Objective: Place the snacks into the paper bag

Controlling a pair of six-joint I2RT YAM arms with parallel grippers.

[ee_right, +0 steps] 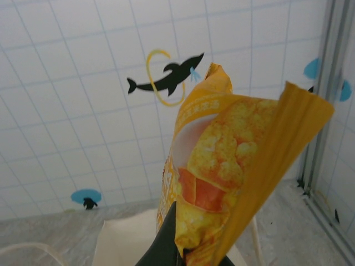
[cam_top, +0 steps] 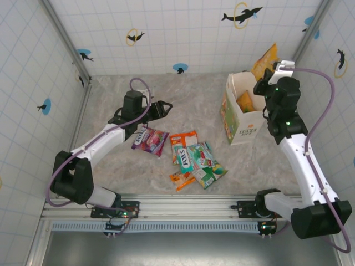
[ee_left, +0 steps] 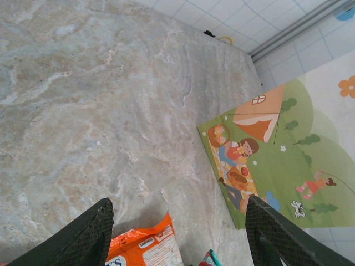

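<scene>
I will next tip my right gripper downward and ease it toward the bag's printed side to release the packet over the paper bag's opening point(cam_top: 247, 89) point(ee_right: 131, 239), which is below it.
The white paper bag point(cam_top: 244, 113) stands upright at the right with its mouth open; its printed side point(ee_left: 277, 149) faces the left wrist camera. My right gripper point(cam_top: 270, 75) is shut on a large orange snack packet point(cam_top: 264, 60) point(ee_right: 233, 166), held above the bag's far rim point(ee_right: 127, 238). Another orange packet point(cam_top: 246, 101) lies inside the bag. On the table lie a purple packet point(cam_top: 150, 139), an orange one point(cam_top: 181, 145) point(ee_left: 145, 246), green-and-white ones point(cam_top: 204, 162) and a small orange one point(cam_top: 182, 179). My left gripper point(cam_top: 165, 106) point(ee_left: 177, 238) hangs open above the table, nothing between its fingers.
Tiled walls with dolphin stickers enclose the marbled table point(cam_top: 188, 100). A metal rail point(cam_top: 183, 208) runs along the near edge by the arm bases. Bare tabletop lies between the left gripper and the bag.
</scene>
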